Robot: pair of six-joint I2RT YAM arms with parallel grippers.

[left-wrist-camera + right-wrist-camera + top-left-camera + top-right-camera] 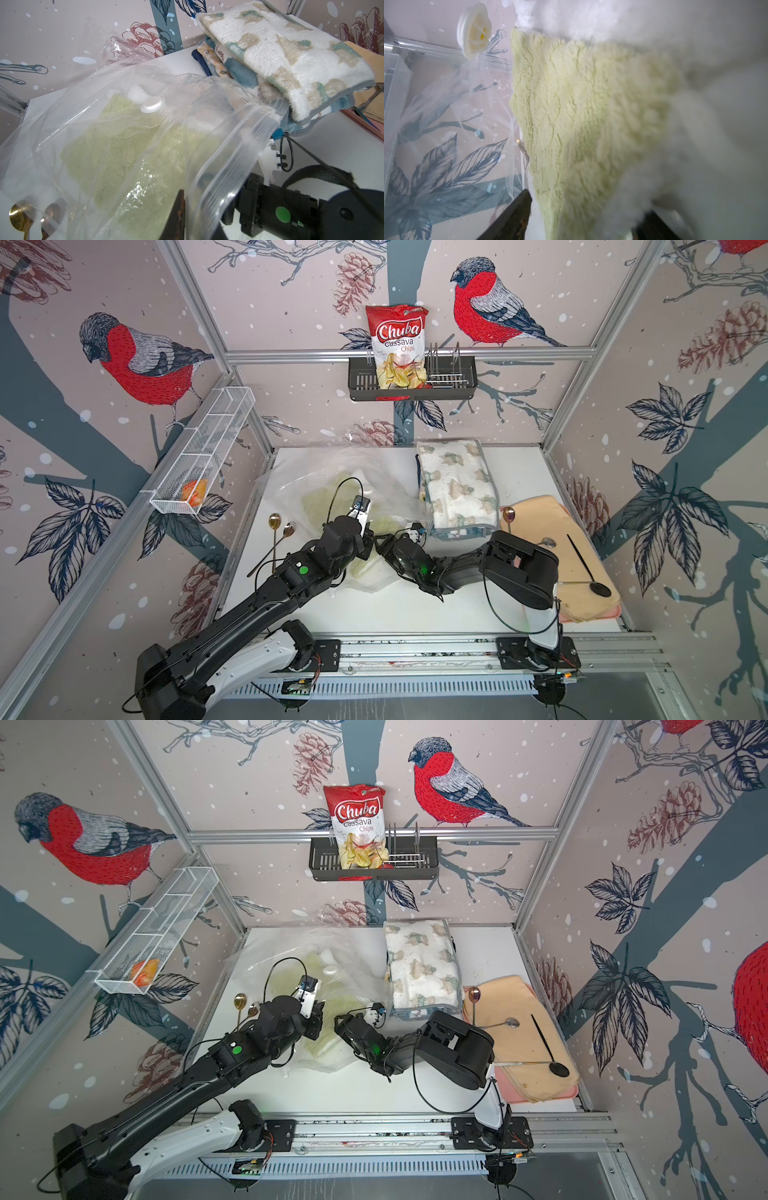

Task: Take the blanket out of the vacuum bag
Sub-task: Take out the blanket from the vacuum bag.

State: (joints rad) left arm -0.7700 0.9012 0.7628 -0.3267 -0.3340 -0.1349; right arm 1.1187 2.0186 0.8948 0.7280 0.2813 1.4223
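Note:
My right gripper moves down and deeper into the bag's opening next, onto the green blanket's nearest part [590, 196], since that part already lies between the gripper's open fingers.
The vacuum bag [307, 477], clear and crinkly, lies on the left half of the white table, its round white valve cap [151, 104] on top. A pale green and white fluffy blanket [108, 149] is inside it. My left gripper [191, 207] is shut on the bag's zip-seal edge [232, 164] and holds the mouth up; both dark fingers show, one on each side of the edge. My right gripper [589, 203] reaches into the bag's mouth. It stands open, its fingers wide apart with the green blanket [581, 116] between them. In both top views the two grippers meet at the bag's near right corner [374, 545] [328, 1021].
A folded patterned fleece [457, 485] lies at the back right, touching the bag. A peach cloth [552, 531] with spoons and a black ladle [598, 589] covers the right edge. Two gold spoons [282, 531] lie left of the bag. A chips bag [399, 348] stands in a wall rack.

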